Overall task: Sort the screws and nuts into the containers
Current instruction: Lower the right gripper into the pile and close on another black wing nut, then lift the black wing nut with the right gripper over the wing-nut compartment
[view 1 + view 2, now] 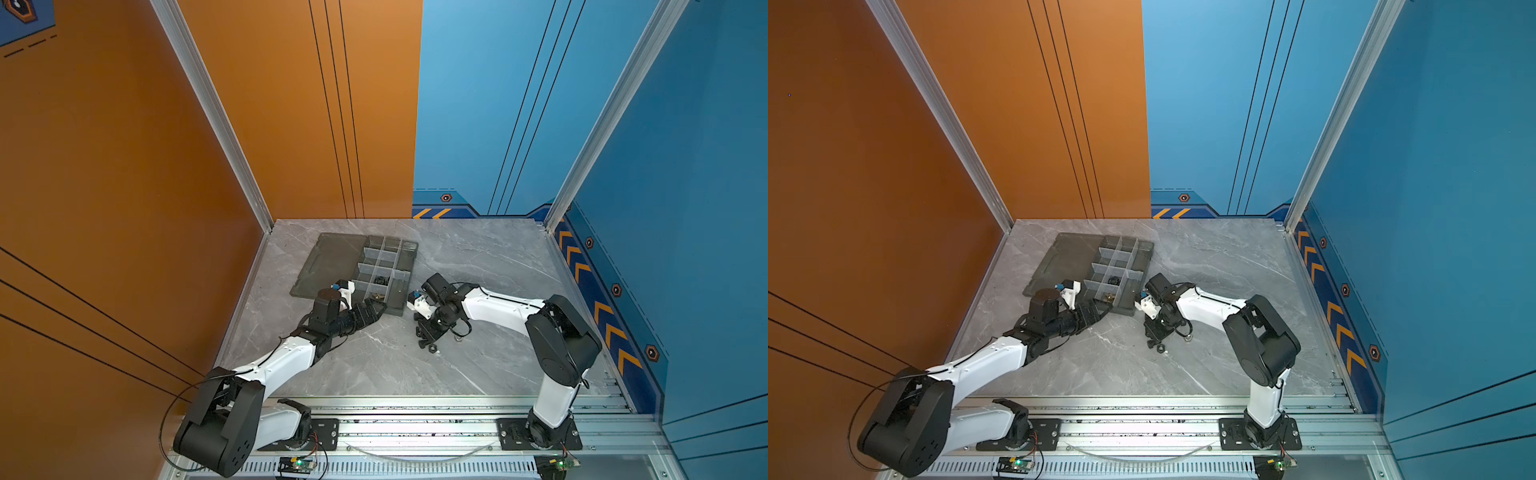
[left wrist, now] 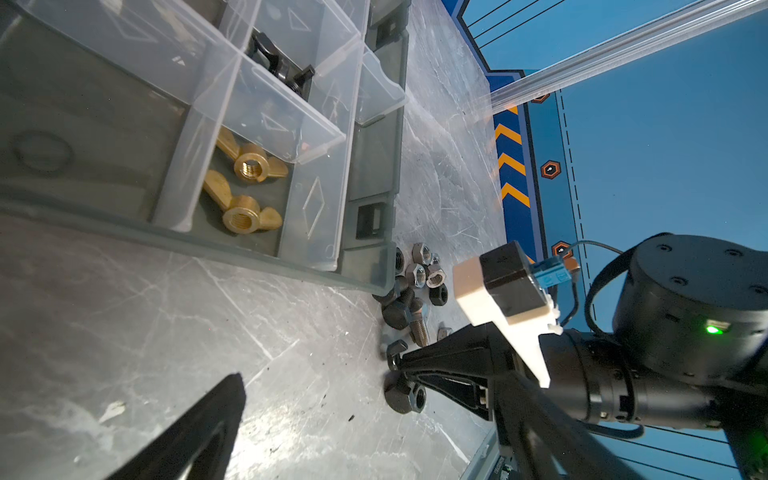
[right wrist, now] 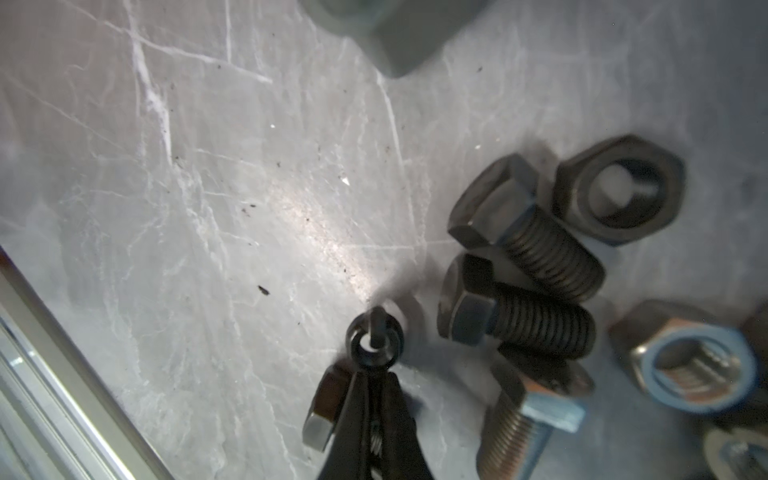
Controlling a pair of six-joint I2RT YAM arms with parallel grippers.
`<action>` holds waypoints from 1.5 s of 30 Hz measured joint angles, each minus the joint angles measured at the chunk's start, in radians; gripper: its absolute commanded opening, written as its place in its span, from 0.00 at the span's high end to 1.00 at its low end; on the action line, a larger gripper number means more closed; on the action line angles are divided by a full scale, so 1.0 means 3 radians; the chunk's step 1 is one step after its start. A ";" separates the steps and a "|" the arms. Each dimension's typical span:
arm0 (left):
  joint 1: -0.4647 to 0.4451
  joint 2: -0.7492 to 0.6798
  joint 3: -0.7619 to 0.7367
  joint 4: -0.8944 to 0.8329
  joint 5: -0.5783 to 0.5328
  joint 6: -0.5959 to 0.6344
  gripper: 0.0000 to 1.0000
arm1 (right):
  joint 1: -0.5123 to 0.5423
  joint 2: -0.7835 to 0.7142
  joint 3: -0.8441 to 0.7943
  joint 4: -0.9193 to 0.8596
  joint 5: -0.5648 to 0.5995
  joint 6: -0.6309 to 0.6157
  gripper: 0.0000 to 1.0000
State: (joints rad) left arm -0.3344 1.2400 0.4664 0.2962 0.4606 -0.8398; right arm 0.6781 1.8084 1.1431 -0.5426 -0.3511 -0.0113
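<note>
I will next move my right gripper up and outward from the heap, over the cell of black winged nuts, and release the small black nut among matching ones.
The dark grey tray of containers (image 1: 406, 286) (image 1: 1144, 259) lies at the back left of the table. One cell holds two brass winged nuts (image 2: 249, 166), another black winged ones (image 2: 282, 66). Loose screws (image 3: 528, 241) and nuts (image 3: 619, 191) are heaped off the tray's near corner (image 1: 430, 345). My right gripper (image 3: 372, 370) (image 1: 426, 334) reaches down into the heap, shut on a small black nut (image 3: 376, 343) at its fingertips. Just in front of the tray, my left gripper (image 2: 365, 399) (image 1: 374, 309) stands open and holds nothing.
The tray's flat grey lid (image 1: 328, 262) lies open to its left. More silver and black hex nuts (image 2: 424, 274) sit against the tray's corner. A silver screw (image 3: 528, 424) and a silver nut (image 3: 690, 365) lie beside the right fingers. The aluminium rail (image 1: 415, 415) edges the table's front.
</note>
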 measured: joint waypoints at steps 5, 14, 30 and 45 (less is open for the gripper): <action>0.0000 0.0000 0.0000 0.0000 0.0000 0.0000 0.02 | -0.0075 -0.0094 0.0067 -0.0013 -0.0155 0.0001 1.00; 0.0000 0.0000 0.0000 0.0009 0.0000 0.0001 0.02 | -0.0134 -0.0086 0.0454 -0.0023 -0.0290 0.0031 1.00; 0.0023 -0.0118 0.0000 0.0011 0.0001 0.0001 0.02 | -0.0142 0.0805 0.1862 0.0151 -0.0248 0.0291 1.00; 0.0046 -0.0145 -0.0001 0.0009 0.0000 0.0001 0.02 | -0.0165 0.1710 0.2748 0.0197 -0.0020 0.0488 1.00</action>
State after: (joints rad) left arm -0.3206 1.1965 0.4660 0.2989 0.4606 -0.8394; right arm 0.6285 2.3215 1.9675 -0.4835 -0.3573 0.1352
